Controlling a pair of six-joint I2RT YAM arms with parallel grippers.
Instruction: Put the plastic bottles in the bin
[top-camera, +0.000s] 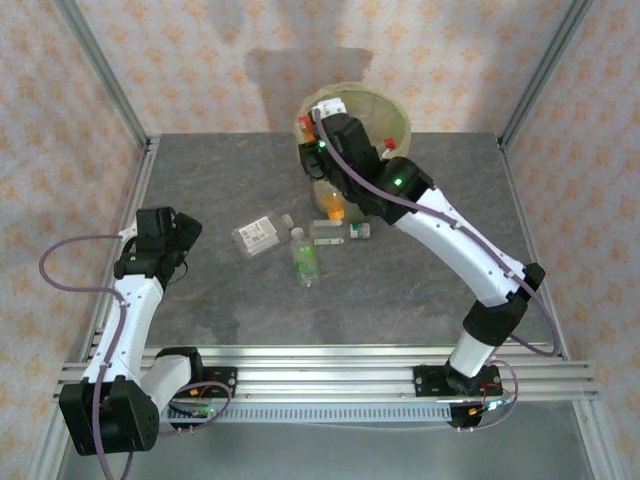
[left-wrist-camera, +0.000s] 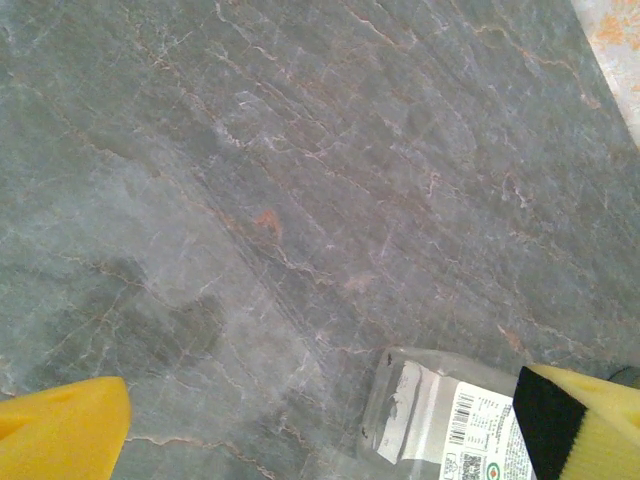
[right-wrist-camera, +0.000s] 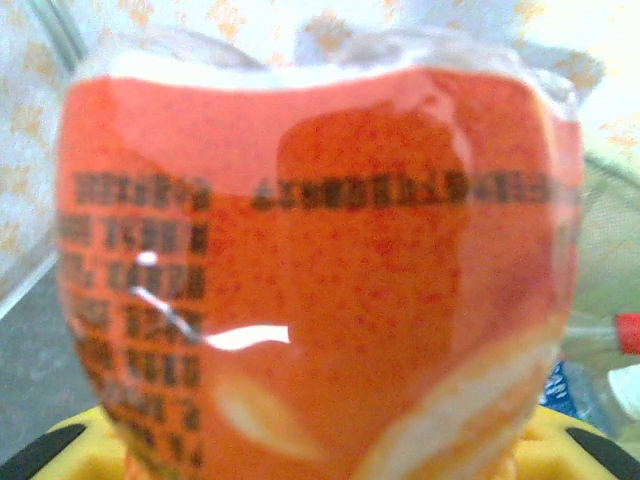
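Observation:
Next, my right gripper moves outward across the bin's rim, over the bin's opening (top-camera: 377, 112), and releases the red-labelled plastic bottle (top-camera: 303, 123), as it still hangs at the bin's rim.
My right gripper (top-camera: 312, 135) hangs at the left rim of the bin (top-camera: 395, 115), shut on a red-labelled plastic bottle (top-camera: 303, 123). That bottle (right-wrist-camera: 310, 260) looms close in the right wrist view, squeezed between the yellow fingers (right-wrist-camera: 80, 445) of the right gripper (right-wrist-camera: 320, 450). Several more bottles lie mid-table: a flat clear one with a white label (top-camera: 255, 237), a green-labelled one (top-camera: 305, 260) and two small ones (top-camera: 330, 236) (top-camera: 358, 231). My left gripper (top-camera: 185, 235) stands open left of them. In its wrist view the left gripper (left-wrist-camera: 320, 430) is well above the table, with the clear bottle (left-wrist-camera: 440, 420) by the right finger (left-wrist-camera: 585, 425).
The bin holds bottles, one with a red cap (right-wrist-camera: 625, 332). Metal frame posts (top-camera: 100, 70) stand at the table's back corners and a rail (top-camera: 320, 365) runs along the near edge. The bare grey tabletop (left-wrist-camera: 300, 180) spreads under the left gripper.

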